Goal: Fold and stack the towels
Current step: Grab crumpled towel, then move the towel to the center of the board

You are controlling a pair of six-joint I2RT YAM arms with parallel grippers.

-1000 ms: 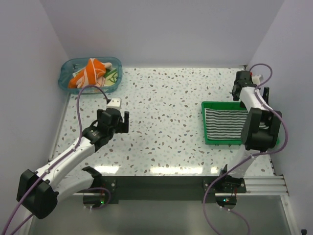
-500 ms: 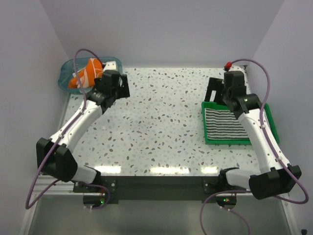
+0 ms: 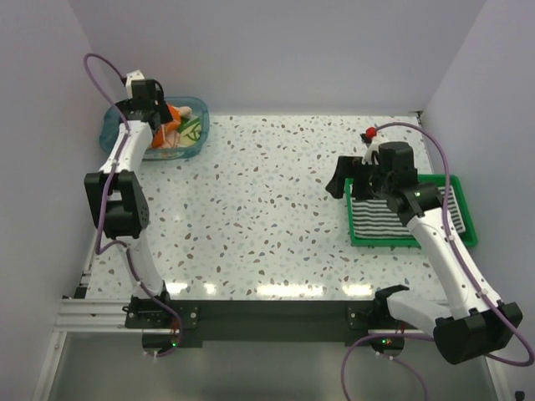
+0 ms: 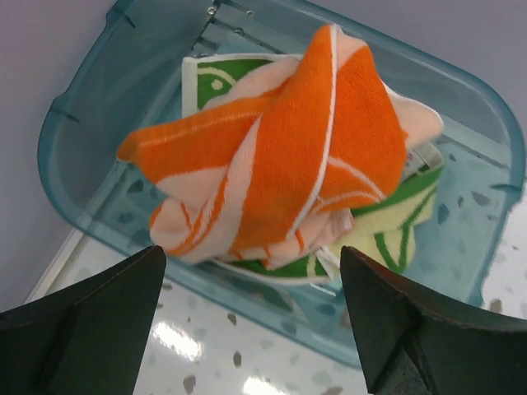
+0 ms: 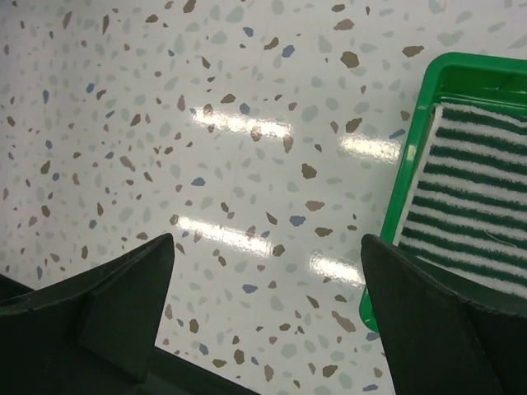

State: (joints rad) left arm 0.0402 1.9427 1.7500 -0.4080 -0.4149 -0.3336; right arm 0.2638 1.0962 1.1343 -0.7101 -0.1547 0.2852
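I need to move my open left gripper down next, onto the middle of the crumpled orange towel (image 4: 276,177) below it in the bin, because this towel covers the green one.
The orange towel (image 4: 288,156) lies crumpled in a clear blue bin (image 4: 494,123) on top of the green towel (image 4: 216,78), whose pale yellow side shows at the right. My left gripper (image 4: 255,329) is open and empty, hovering just above the bin's near rim; the top view shows it (image 3: 153,107) over the bin (image 3: 199,107) at the back left. The striped towel (image 3: 393,213) lies folded in a green tray (image 3: 464,225). My right gripper (image 3: 349,182) is open and empty above the table by the tray's left edge (image 5: 403,189).
The speckled tabletop (image 3: 267,209) stretches between bin and tray. Walls close in the left, back and right sides. The left arm's cable loops above the bin.
The left arm swung from the table's left middle up to the bin at the back left. The right gripper moved from the back right corner forward and left, to the tray's left edge.
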